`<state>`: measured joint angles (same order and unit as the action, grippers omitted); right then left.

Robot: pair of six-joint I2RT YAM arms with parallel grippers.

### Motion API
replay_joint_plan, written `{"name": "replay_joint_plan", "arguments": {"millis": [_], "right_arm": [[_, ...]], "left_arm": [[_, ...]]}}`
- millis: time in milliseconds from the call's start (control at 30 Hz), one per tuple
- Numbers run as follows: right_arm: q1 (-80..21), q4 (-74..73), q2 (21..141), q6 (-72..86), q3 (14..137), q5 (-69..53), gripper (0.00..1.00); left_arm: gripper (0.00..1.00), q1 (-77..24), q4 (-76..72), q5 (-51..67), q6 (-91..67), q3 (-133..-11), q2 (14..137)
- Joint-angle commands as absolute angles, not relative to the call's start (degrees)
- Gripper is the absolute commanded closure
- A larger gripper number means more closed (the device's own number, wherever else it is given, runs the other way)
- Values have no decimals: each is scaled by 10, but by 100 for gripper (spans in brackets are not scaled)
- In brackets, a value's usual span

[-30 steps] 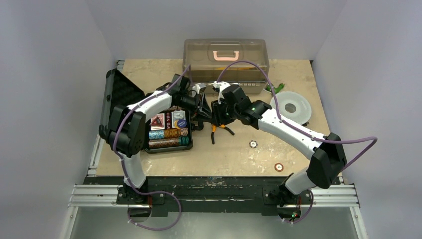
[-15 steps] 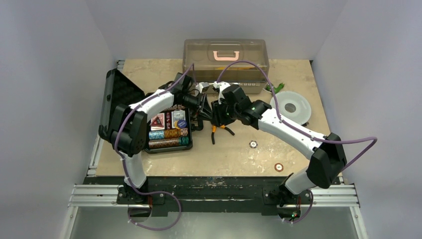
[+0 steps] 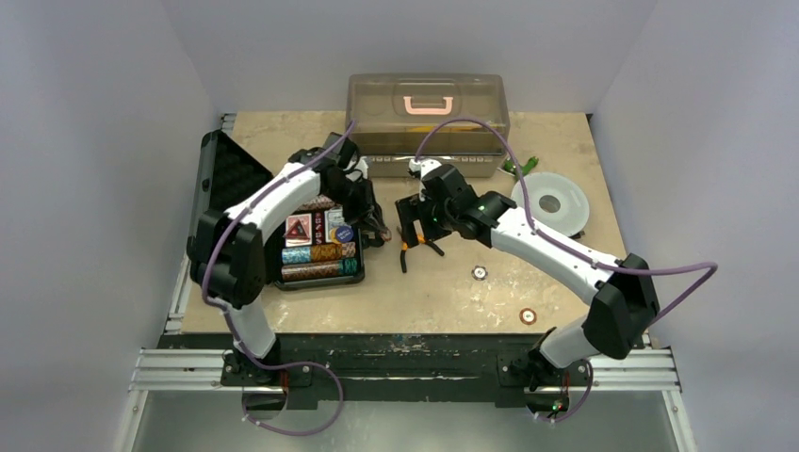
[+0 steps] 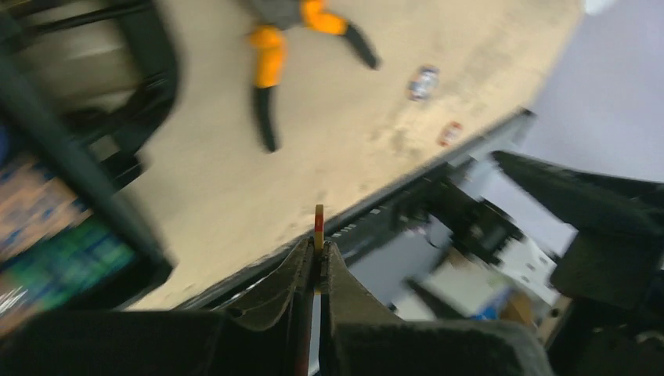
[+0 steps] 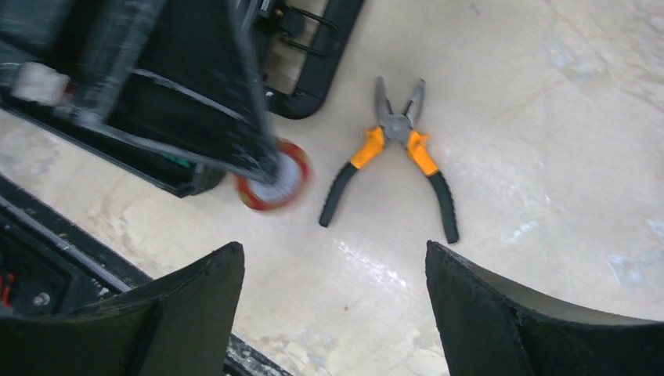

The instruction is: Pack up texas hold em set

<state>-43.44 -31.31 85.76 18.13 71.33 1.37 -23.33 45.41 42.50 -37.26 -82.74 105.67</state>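
Note:
The red-and-yellow chip should go down in the row beside the cards, where other chips are lined up, so my left gripper needs to swing in over the open case (image 3: 320, 275) next, turning, and lower it there.
The black poker case (image 3: 320, 275) lies open at the left, with rows of teal and brown chips and cards inside and its lid (image 3: 226, 177) raised. My left gripper (image 3: 369, 222) hovers by the case's right edge, shut on a red-and-yellow chip (image 4: 319, 225), seen edge-on between the fingertips (image 4: 317, 249). The chip also shows in the right wrist view (image 5: 272, 182). My right gripper (image 3: 413, 222) is open and empty above the pliers; its jaws (image 5: 333, 251) stand wide apart. Two loose chips (image 3: 480, 273) (image 3: 528, 316) lie on the table to the right.
Orange-handled pliers (image 3: 412, 249) lie just right of the case, under my right gripper (image 5: 399, 133). A translucent brown box with a pink handle (image 3: 426, 108) stands at the back. A white round disc (image 3: 551, 202) sits at the right.
The two grippers, close together before, have parted. My left gripper has swung back toward the case with the chip. My right gripper has drawn slightly away.

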Motion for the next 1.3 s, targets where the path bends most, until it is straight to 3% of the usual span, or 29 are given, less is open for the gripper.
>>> {"name": "replay_joint_plan", "arguments": {"millis": [0, 133, 633, 1267], "right_arm": [[-430, -352, 788, 186, 679, 80, 15], [-425, -364, 746, 211, 634, 83, 15], [-415, -390, 721, 235, 609, 91, 15], [-400, -398, 707, 246, 598, 96, 15]], "left_arm": [[100, -232, 602, 90, -393, -808, 912], [100, -232, 628, -11, -403, -768, 861], [100, -228, 616, -25, -364, -839, 1002], [100, -228, 612, -39, -318, -825, 1047]]}}
